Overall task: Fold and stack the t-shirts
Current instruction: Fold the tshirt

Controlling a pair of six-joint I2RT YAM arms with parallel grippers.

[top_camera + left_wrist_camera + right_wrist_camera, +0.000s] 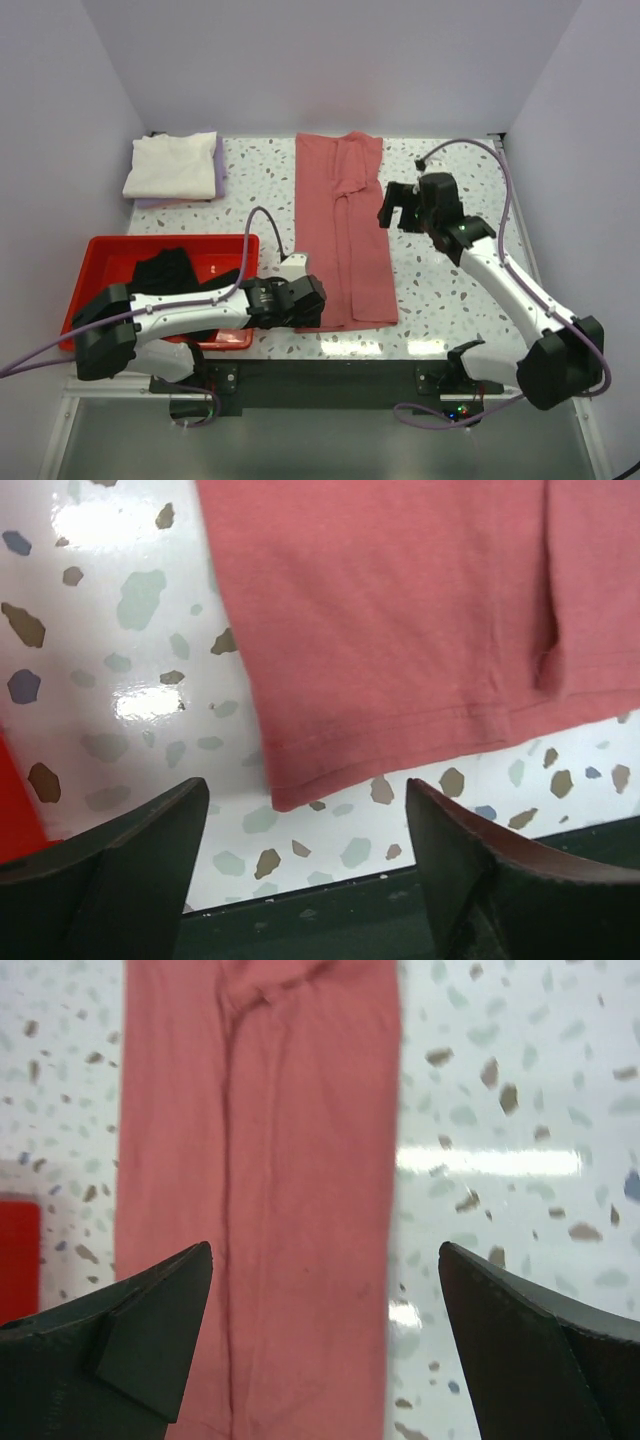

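The robot's right gripper should move back toward the base next and down onto the red t-shirt's free near corner (395, 321), since the left gripper is already at the other corner of the red t-shirt's hem.
A dusty red t-shirt (342, 225) lies folded lengthwise into a long strip on the speckled table. Its near hem shows in the left wrist view (400, 630); its length shows in the right wrist view (270, 1190). A cream-white shirt (172, 165) lies folded on a pale lavender one (219, 168) at the back left. A black shirt (165, 270) lies crumpled in the red tray (100, 248). My left gripper (312, 300) is open and empty at the strip's near left corner. My right gripper (400, 207) is open and empty above the strip's right edge.
The white enclosure walls close the back and both sides. The black mounting bar (330, 380) runs along the near table edge (330, 890). Bare speckled table (440, 290) lies right of the strip.
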